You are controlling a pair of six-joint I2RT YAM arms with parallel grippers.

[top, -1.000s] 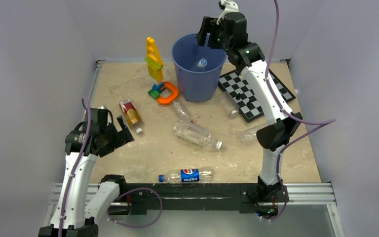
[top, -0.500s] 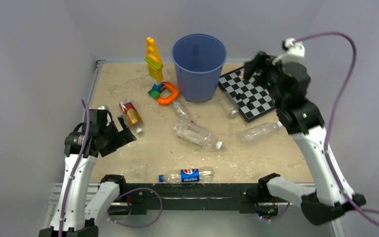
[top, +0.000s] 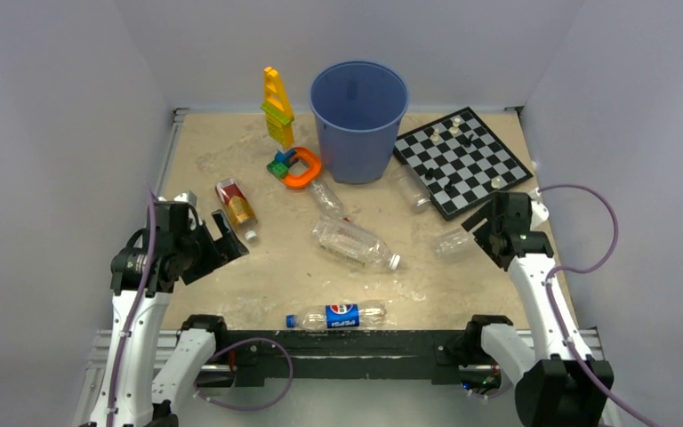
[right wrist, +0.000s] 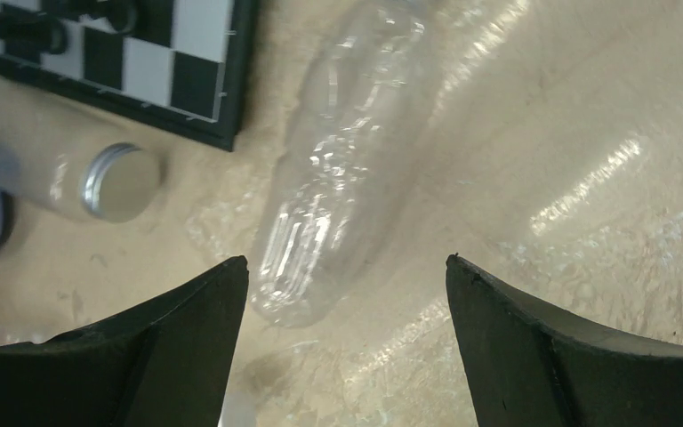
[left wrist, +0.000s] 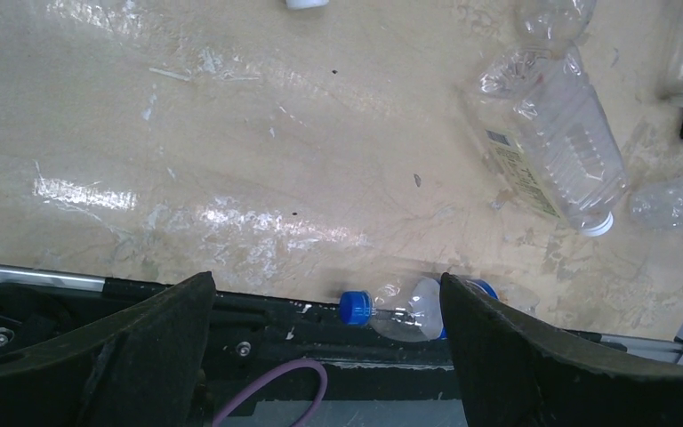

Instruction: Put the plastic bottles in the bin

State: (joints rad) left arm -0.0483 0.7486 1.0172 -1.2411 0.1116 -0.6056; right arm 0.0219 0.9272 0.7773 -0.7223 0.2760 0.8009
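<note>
Next, the right gripper lowers and shifts along the clear bottle, past the bottle's base, onto its body (top: 462,241) (right wrist: 340,178), since the bottle stretches away between my fingers.
The blue bin (top: 358,116) stands at the back centre. Several plastic bottles lie on the table: a Pepsi bottle (top: 338,315) at the front edge, a large clear one (top: 354,243) in the middle, a small clear one (top: 327,197), one by the chessboard (top: 409,189), a red-labelled one (top: 237,206), and a clear one (top: 453,240) at the right. My right gripper (top: 485,233) is open, low over that bottle's base (right wrist: 347,169). My left gripper (top: 218,242) is open and empty, above the table at the left; its view shows the Pepsi bottle's blue cap (left wrist: 356,307).
A chessboard (top: 462,160) with a few pieces lies at the back right, its corner in the right wrist view (right wrist: 142,62). A yellow-green block tower (top: 276,108) and an orange ring toy (top: 301,167) stand left of the bin. Grey walls enclose the table.
My right arm has swung away from above the bin, where a bottle showed inside, and come down to the clear bottle at the right. The left arm has barely moved.
</note>
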